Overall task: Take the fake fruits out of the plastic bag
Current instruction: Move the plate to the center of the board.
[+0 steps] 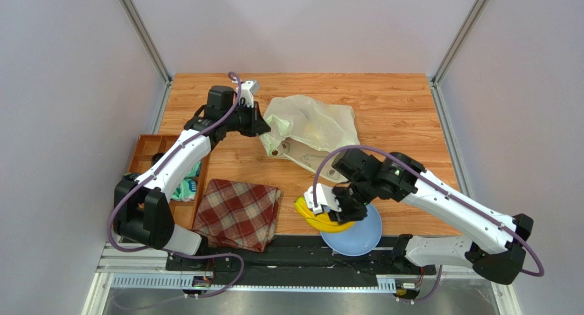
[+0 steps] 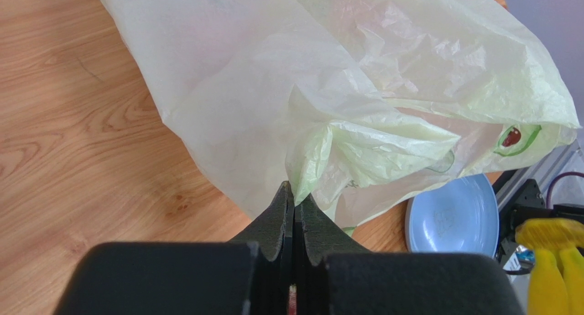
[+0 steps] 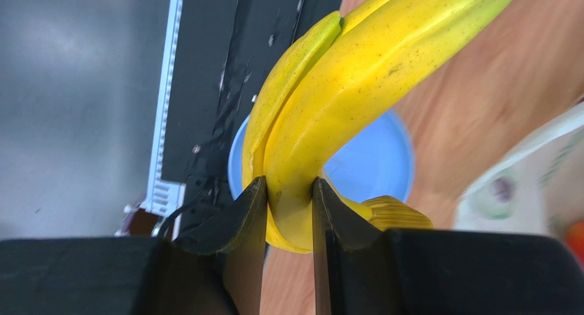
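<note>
I will lower the yellow banana bunch with my right gripper over the blue plate point(image 1: 360, 236) point(image 3: 370, 164) and let go of it there, because the plate is empty below the banana bunch.
The pale yellow-green plastic bag point(image 1: 312, 129) lies crumpled on the wooden table at the back centre; it fills the left wrist view point(image 2: 356, 89). My left gripper point(image 1: 259, 122) is shut on the bag's left edge point(image 2: 295, 192). My right gripper point(image 1: 337, 207) is shut on the yellow banana bunch point(image 1: 322, 221) and holds it over the left rim of the blue plate point(image 1: 360, 236). In the right wrist view the bananas point(image 3: 343, 89) sit between the fingers point(image 3: 284, 192) above the plate point(image 3: 370, 164). An orange-red round thing shows in the bag's mouth; reddish shapes show faintly through the bag.
A red plaid cloth point(image 1: 238, 213) lies at the front left. A brown compartment tray point(image 1: 152, 161) sits at the left table edge. The black rail point(image 1: 288, 257) runs along the near edge. Metal frame posts stand at the back corners.
</note>
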Robot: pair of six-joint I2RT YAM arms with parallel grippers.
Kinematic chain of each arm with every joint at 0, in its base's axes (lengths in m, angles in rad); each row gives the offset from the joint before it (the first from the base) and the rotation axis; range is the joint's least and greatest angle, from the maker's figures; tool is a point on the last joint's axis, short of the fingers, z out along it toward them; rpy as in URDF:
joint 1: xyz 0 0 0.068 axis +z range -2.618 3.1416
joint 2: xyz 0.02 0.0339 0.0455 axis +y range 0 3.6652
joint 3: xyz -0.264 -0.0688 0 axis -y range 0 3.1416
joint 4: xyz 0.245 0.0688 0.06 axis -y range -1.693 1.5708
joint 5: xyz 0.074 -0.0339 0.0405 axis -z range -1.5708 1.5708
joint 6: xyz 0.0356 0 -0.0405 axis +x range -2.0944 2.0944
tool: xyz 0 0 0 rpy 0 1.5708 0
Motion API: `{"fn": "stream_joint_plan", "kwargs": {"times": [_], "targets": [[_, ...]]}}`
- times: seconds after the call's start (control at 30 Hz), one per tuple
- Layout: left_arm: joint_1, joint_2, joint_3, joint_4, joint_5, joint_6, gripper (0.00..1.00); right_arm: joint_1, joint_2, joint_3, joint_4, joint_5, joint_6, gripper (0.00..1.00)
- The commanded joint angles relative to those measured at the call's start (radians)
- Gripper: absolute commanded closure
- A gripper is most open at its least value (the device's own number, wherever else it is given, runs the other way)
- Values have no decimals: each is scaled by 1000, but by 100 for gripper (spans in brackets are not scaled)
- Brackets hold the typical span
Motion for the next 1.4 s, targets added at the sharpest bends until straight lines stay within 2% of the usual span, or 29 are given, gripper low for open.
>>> {"fn": "stream_joint_plan", "kwargs": {"times": [0.0, 0.2, 0.33, 0.4, 0.5, 0.6, 0.7, 0.8, 0.87, 0.97, 1.03, 1.17, 1.37], "targets": [[2, -60, -1, 3, 1, 43, 100, -15, -79, -163, -119, 87, 115, 86], [2, -72, -16, -6, 0, 42, 100, -79, -127, -289, -43, 87, 221, 86], [2, -89, -36, 0, 5, 25, 100, -81, -113, -358, 28, 211, 228, 89], [2, -93, -38, -15, 7, 32, 100, -79, -94, -372, 34, 207, 233, 89], [2, -103, -47, -23, 2, 33, 100, -78, -47, -350, 34, 187, 241, 89], [2, -110, -62, -21, -1, 20, 100, -78, 37, -327, 36, 190, 288, 93], [2, -119, -73, -20, 5, 6, 100, -81, 105, -274, 34, 134, 362, 92], [2, -126, -88, -10, 0, -4, 100, -70, 149, -245, 59, 199, 451, 92], [2, -129, -97, -6, 0, -9, 100, -76, 166, -228, 68, 163, 454, 94], [2, -124, -96, -6, 2, -9, 100, -76, 215, -203, 111, 201, 485, 97], [2, -119, -93, -7, 2, -6, 100, -78, 300, -182, 117, 192, 491, 98], [2, -103, -75, -15, -3, 12, 100, -134, 383, -169, 236, 217, 573, 100], [2, -67, -53, 5, -4, 13, 100, -260, 447, -38, 296, 368, 557, 100]]}}
